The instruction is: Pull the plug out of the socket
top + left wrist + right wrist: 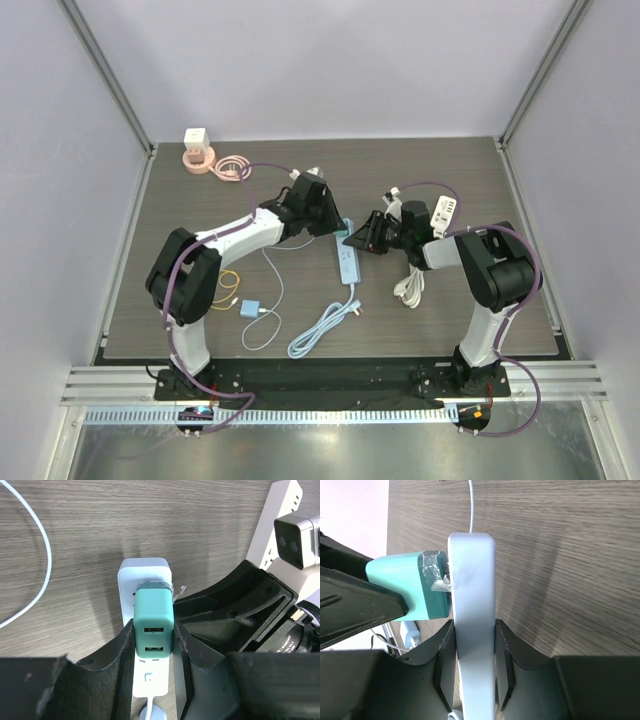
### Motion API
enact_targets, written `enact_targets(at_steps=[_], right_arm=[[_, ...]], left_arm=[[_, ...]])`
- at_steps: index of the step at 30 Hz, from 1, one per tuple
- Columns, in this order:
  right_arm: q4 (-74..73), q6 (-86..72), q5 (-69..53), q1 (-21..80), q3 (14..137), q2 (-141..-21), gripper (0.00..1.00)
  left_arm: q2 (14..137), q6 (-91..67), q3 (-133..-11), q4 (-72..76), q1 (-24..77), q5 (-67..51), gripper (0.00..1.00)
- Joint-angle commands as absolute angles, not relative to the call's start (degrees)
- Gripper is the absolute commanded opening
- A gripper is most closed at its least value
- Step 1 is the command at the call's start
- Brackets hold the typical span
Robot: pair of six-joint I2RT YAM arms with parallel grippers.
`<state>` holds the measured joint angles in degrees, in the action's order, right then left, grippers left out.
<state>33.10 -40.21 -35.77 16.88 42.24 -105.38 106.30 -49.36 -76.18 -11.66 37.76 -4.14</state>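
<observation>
I will pull my left gripper up off the power strip (349, 265) next. Then I will move it back and down beside the blue adapter, where the empty table leaves room for the teal plug (154, 625).
A teal USB plug (154, 625) sits in the end of a white power strip (145, 572), with clear tape at the joint (437, 575). My left gripper (154, 642) is shut on the teal plug, one pad on each side. My right gripper (474, 665) is shut on the power strip (472, 605) just behind the plug (400, 587). In the top view both grippers meet at mid-table, the left gripper (335, 225) and the right gripper (357, 240) at the far end of the strip (349, 265).
The strip's pale cable (320, 330) coils toward the front edge. A small blue adapter (248, 308) with white and yellow cables lies front left. A second white strip and a cable bundle (410, 285) lie right. A white cube on a pink ring (197, 145) stands back left.
</observation>
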Motion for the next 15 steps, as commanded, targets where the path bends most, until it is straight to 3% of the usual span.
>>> enact_targets(at_steps=[1,10,15], right_arm=[[24.4,-38.2,-21.2,14.6,41.9,-107.9,0.01],[24.4,-38.6,-20.5,14.0,41.5,-107.7,0.01],[26.5,-38.6,-21.6,13.0,40.5,-106.5,0.01]], left_arm=[[97.1,-49.4,-77.3,-10.2,38.8,-9.1,0.0],[96.3,-50.8,-77.3,-9.3,38.9,-11.2,0.0],[92.5,-47.4,-77.1,-15.8,38.8,-7.2,0.0]])
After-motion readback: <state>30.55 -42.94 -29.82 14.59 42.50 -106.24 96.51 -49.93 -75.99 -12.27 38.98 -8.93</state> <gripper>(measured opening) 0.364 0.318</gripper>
